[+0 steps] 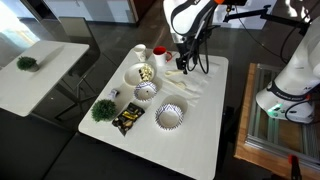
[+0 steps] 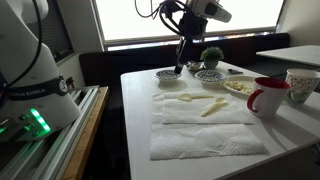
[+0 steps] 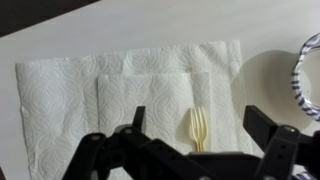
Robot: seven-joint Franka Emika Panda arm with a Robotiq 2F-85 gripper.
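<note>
The fork's handle should be between my open fingers as I next move my gripper down and slightly away from my base.
My gripper (image 3: 200, 138) is open and empty, hovering above white paper towels (image 3: 120, 80) spread on the white table. In the wrist view a pale yellow plastic fork (image 3: 198, 128) lies on the towel between the two fingers, tines pointing away; its handle is hidden behind the gripper body. In both exterior views the gripper (image 1: 181, 63) (image 2: 181, 68) hangs over the towels (image 1: 186, 83) (image 2: 200, 125). In an exterior view two pale utensils (image 2: 184, 98) (image 2: 213, 105) lie on the towel.
On the table stand a red mug (image 1: 158, 52) (image 2: 268, 98), a white cup (image 2: 300, 82), a plate of food (image 1: 140, 73), two patterned bowls (image 1: 146, 91) (image 1: 170, 116), a green plant ball (image 1: 102, 109) and a snack packet (image 1: 127, 119). A second table (image 1: 35, 65) stands beside.
</note>
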